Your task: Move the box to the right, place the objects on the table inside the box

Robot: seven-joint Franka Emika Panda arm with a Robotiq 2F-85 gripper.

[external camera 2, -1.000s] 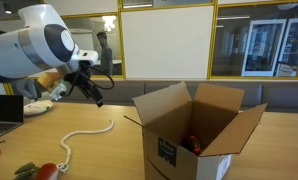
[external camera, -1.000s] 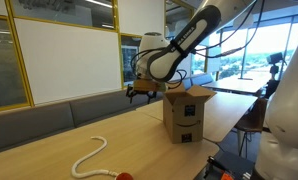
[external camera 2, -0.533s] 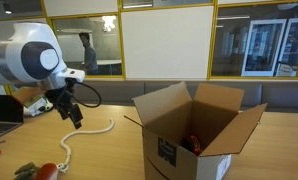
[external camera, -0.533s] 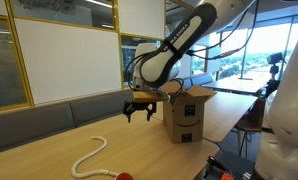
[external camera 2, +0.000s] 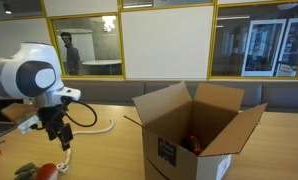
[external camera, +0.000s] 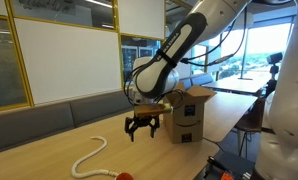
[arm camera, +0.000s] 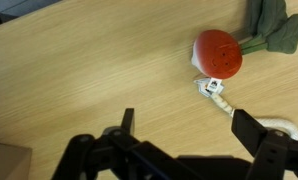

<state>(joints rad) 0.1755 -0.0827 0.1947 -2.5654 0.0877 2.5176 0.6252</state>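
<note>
The radish-like toy's red body (external camera 2: 49, 171) (arm camera: 217, 54) is below my gripper's open fingers, toward the upper right in the wrist view, so my gripper will next move down and shift onto it.
The open cardboard box (external camera: 189, 110) stands on the wooden table; it also shows in an exterior view (external camera 2: 194, 130), with a red object (external camera 2: 192, 143) inside it. A white rope (external camera: 89, 157) lies on the table (external camera 2: 97, 129). Its tagged end (arm camera: 213, 88) shows in the wrist view. A red radish-like toy (arm camera: 217, 52) with green leaves (arm camera: 272, 25) lies beside the rope end, also in both exterior views (external camera: 122, 176) (external camera 2: 47, 170). My gripper (external camera: 141, 126) (external camera 2: 61, 136) (arm camera: 189, 130) is open and empty, still well above the table.
A wooden table (external camera: 49, 150) with a bench and glass walls behind. A laptop (external camera 2: 4, 108) sits at the table's far edge. Another table (external camera: 234, 88) stands beyond the box.
My arm has moved away from the box and down toward the table, over the rope and the red toy. The gripper stays open. The box and objects have not moved.
</note>
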